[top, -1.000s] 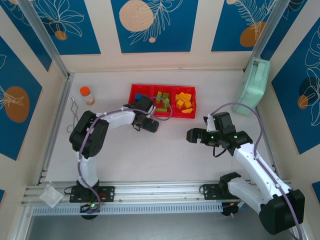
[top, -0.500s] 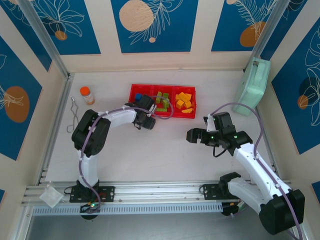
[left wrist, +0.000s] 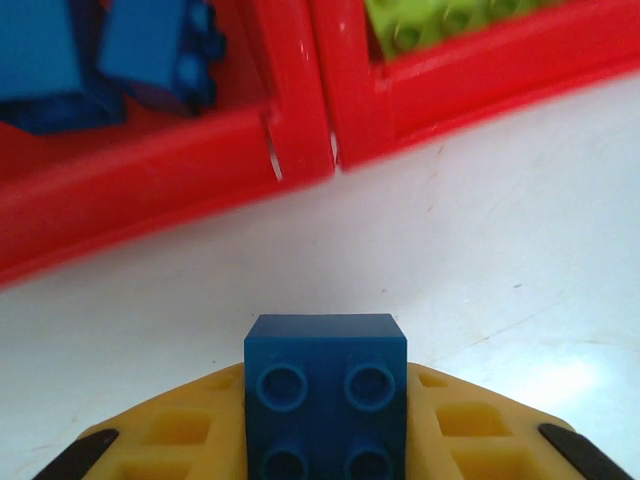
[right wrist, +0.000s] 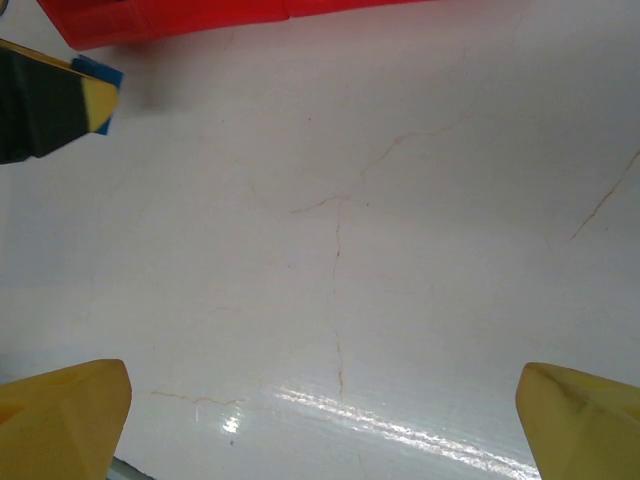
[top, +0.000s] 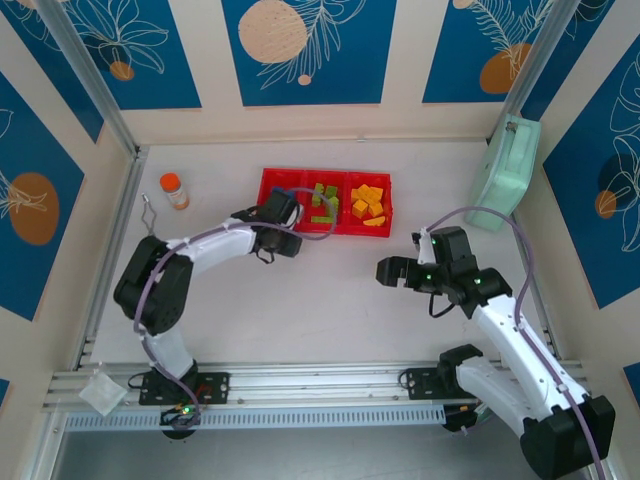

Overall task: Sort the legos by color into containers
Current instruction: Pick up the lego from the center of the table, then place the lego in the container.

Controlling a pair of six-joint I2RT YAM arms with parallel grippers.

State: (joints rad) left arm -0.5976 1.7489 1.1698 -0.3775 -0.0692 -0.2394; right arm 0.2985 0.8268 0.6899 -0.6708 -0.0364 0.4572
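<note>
The left gripper lifts away from my base over the tray's front side next and releases the blue lego above the tray's blue section (left wrist: 150,60).
The red tray (top: 272,180) lies at the back centre of the table. Its left compartment holds blue legos (left wrist: 100,60), the middle one lime green legos (top: 322,198), the right one yellow-orange legos (top: 368,205). My left gripper (top: 288,242) hovers just in front of the tray's front wall (left wrist: 170,190), near the divider between the blue and green compartments. It is shut on a blue lego (left wrist: 325,370), studs facing the camera. In the right wrist view, that lego (right wrist: 103,78) peeks past the left gripper's fingers (right wrist: 50,100). My right gripper (top: 385,270) hangs open over bare table, holding nothing.
An orange-capped bottle (top: 174,190) and a bent wire piece (top: 148,215) lie at the left. The mint-green case (top: 505,175) leans against the right wall. A white scrap (top: 100,392) lies on the front rail.
My left gripper, now closed on the blue lego, has shifted left and slightly toward the tray, and the left arm's elbow has swung outward. The right arm has barely moved.
</note>
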